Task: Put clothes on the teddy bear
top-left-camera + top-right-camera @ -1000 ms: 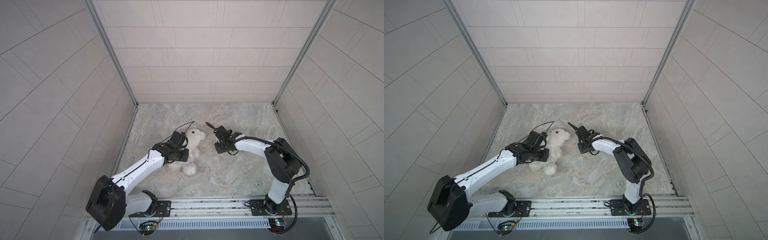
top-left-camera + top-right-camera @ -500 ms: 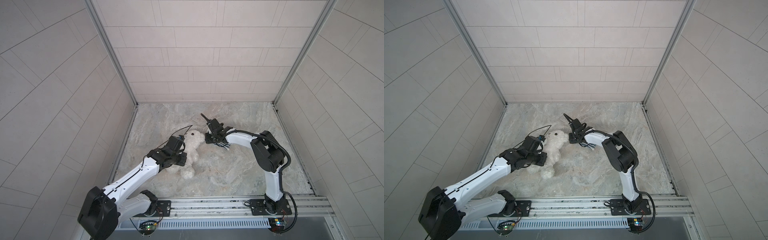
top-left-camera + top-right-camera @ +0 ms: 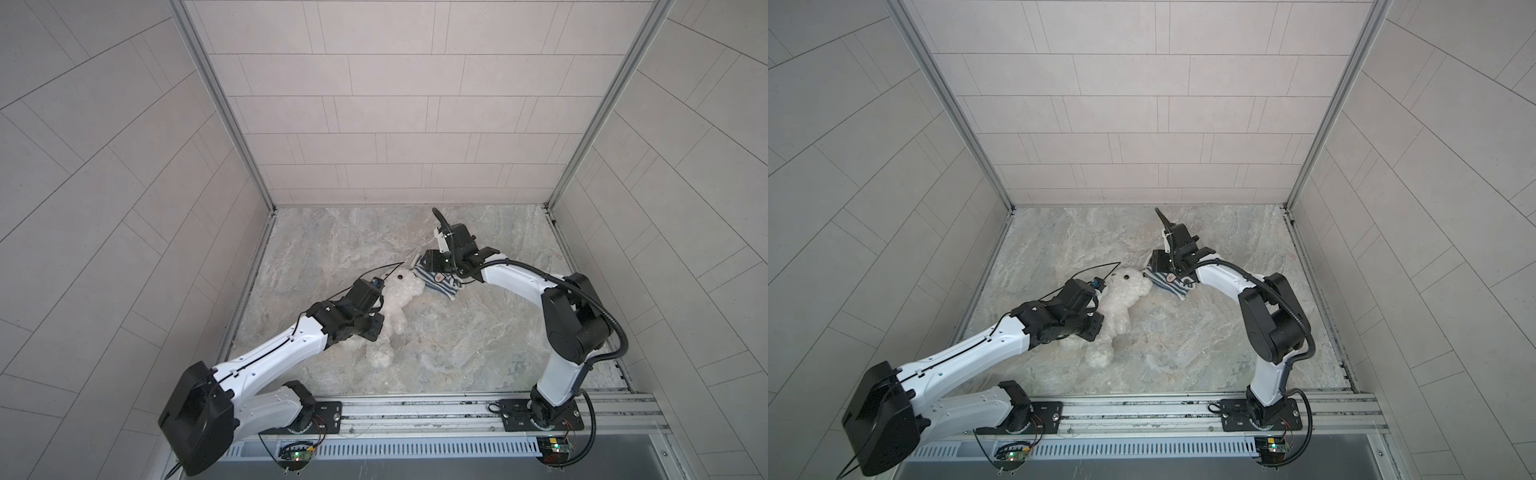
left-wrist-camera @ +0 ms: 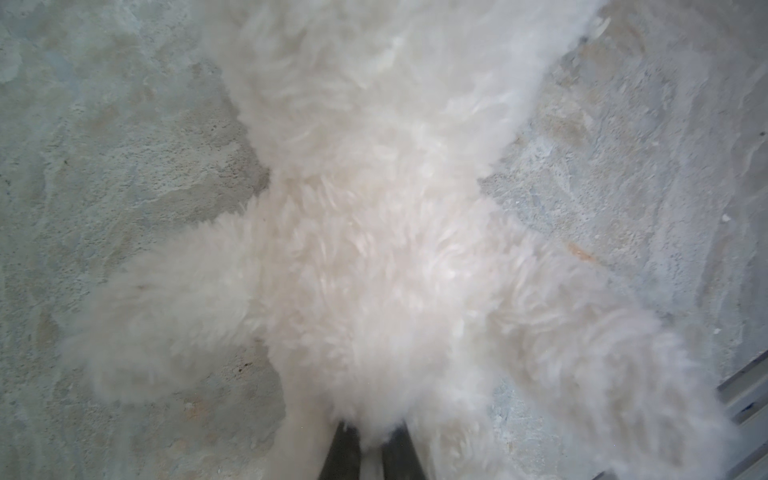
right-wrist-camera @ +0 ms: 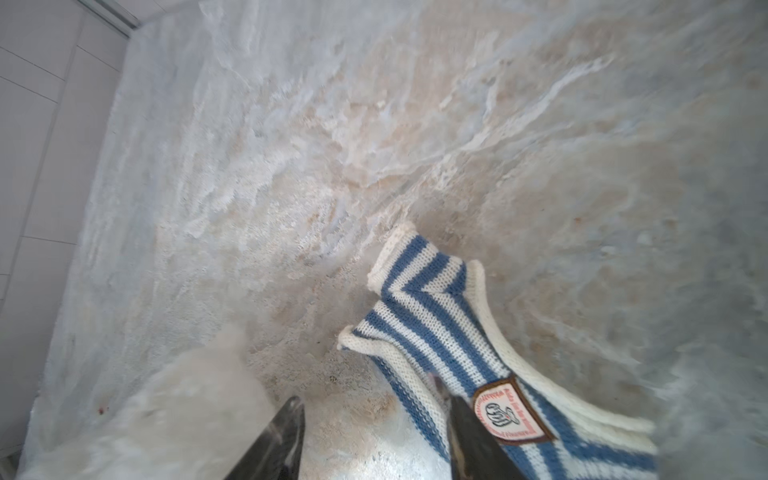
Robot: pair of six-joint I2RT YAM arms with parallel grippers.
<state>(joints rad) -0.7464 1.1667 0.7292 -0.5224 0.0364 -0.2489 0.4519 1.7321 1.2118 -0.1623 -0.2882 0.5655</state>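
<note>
The bear's head crowds the striped shirt [image 3: 437, 281]. My left gripper, holding the bear's fur, should next drag it back onto bare marble nearer the base bar [image 3: 409, 347] and let it go.
The teddy bear [image 3: 400, 293] [image 3: 1120, 297] is a fluffy white plush lying on the marble floor, head toward the back. My left gripper [image 4: 370, 440] [image 3: 376, 330] is shut on the fur of its lower body; the fingertips are buried in fluff. A blue-and-white striped shirt [image 3: 437, 281] [image 3: 1168, 283] [image 5: 440, 332] with a badge [image 5: 509, 411] lies right beside the bear's head. My right gripper [image 5: 376, 411] [image 3: 424, 266] hovers low over the shirt's collar end, jaws apart. One finger [image 5: 469, 436] sits against the shirt's edge, the other finger [image 5: 282, 432] beside the bear's fur [image 5: 174, 415].
Tiled walls close the cell on three sides; the left wall's foot [image 3: 249, 291] runs near the left arm. The metal base rail [image 3: 415, 411] crosses the front. Bare marble floor [image 3: 478, 340] lies between bear and right arm base.
My right gripper has moved back and slightly right, its jaws have spread, and the striped shirt now shows below it. The left gripper stays shut on the bear.
</note>
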